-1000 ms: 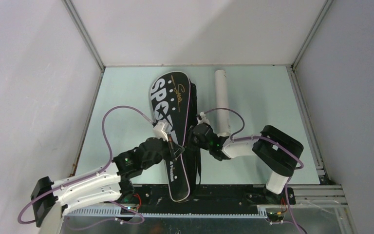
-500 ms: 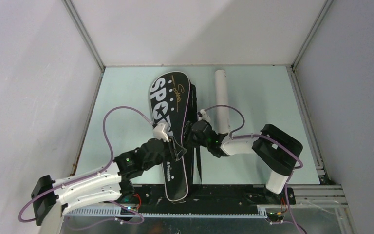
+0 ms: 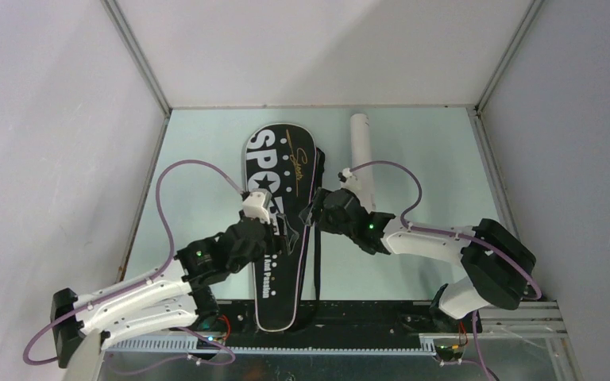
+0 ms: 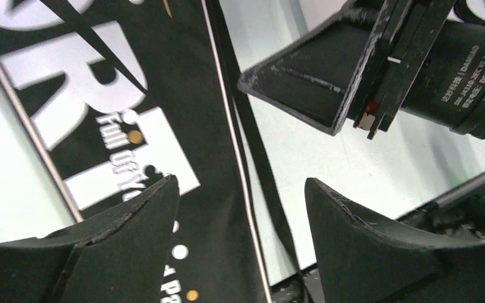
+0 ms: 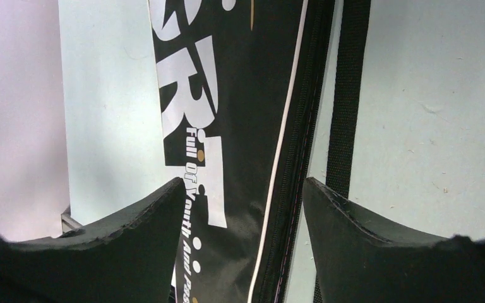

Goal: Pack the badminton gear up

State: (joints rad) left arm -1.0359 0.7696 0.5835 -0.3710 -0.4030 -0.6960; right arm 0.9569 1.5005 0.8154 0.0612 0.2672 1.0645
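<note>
The robot's right gripper needs to go down next onto the bag's zipped edge (image 3: 308,235) (image 5: 284,205) and close there, because that edge already runs between its open fingers.
The black racket-shaped bag (image 3: 274,214) lettered "SPORT" lies lengthwise on the pale green table (image 3: 429,159), its narrow end over the near edge. A long white cardboard tube (image 3: 361,151) lies just right of it. My left gripper (image 3: 284,236) hovers open over the bag's right border (image 4: 164,95). My right gripper (image 3: 310,216) faces it from the right, open above the bag's zipped edge (image 5: 246,95). Neither pair of jaws holds anything. The right gripper's fingers (image 4: 316,82) show in the left wrist view.
A black strap (image 3: 316,254) runs along the bag's right side toward the near edge, also seen as the strap (image 5: 350,95) in the right wrist view. Grey walls close the table on three sides. A black rail (image 3: 365,313) runs along the front.
Both grippers went from shut to open and let go of the bag's edge. The bag's near end has swung left. The right arm has drawn back to the right.
</note>
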